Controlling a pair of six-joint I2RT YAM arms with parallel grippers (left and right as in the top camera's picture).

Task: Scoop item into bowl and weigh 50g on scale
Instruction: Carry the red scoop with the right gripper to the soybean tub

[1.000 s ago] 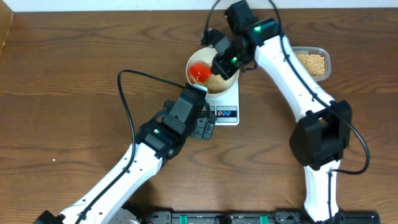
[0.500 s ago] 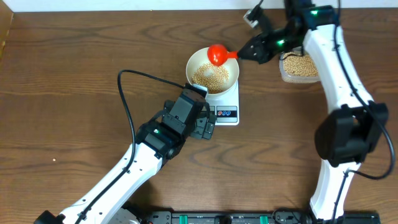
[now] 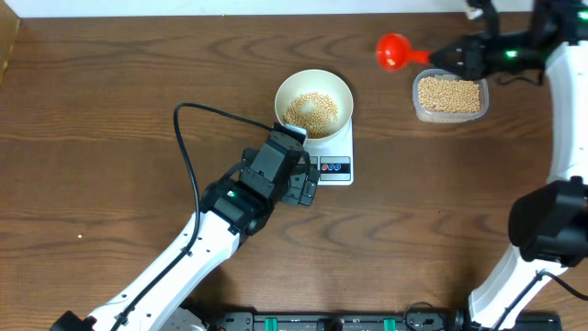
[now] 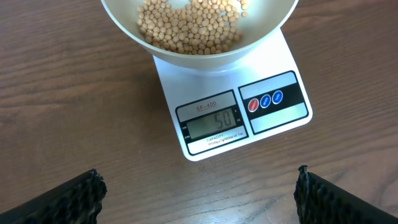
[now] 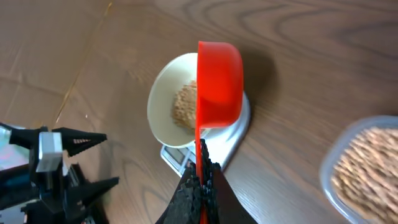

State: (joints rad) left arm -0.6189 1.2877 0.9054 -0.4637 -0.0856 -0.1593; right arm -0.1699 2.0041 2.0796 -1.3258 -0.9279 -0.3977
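Note:
My right gripper should next move down toward the tub's beans to release the scoop (image 3: 393,51), because the beans are below it, to its right in the wrist view.
The white bowl (image 3: 314,103) stands on the scale (image 3: 334,168) and holds a heap of tan beans (image 3: 310,111). In the left wrist view the bowl (image 4: 186,59) sits just above the scale's display (image 4: 214,122), which reads 50. My left gripper (image 3: 299,188) (image 4: 198,179) is open over bare wood in front of the scale. My right gripper (image 3: 452,57) (image 5: 202,169) is shut on the handle of a red scoop (image 3: 393,51) (image 5: 219,81). It holds the scoop in the air, right of the bowl and beside the tub. No beans show in the scoop.
A clear plastic tub (image 3: 449,96) (image 5: 367,167) of beans sits at the back right, under my right arm. A black cable (image 3: 184,147) loops over the table left of the scale. The table's back edge runs close behind the bowl and tub.
My right arm has carried the red scoop from over the bowl up and to the right, to beside the tub. The left arm has not moved.

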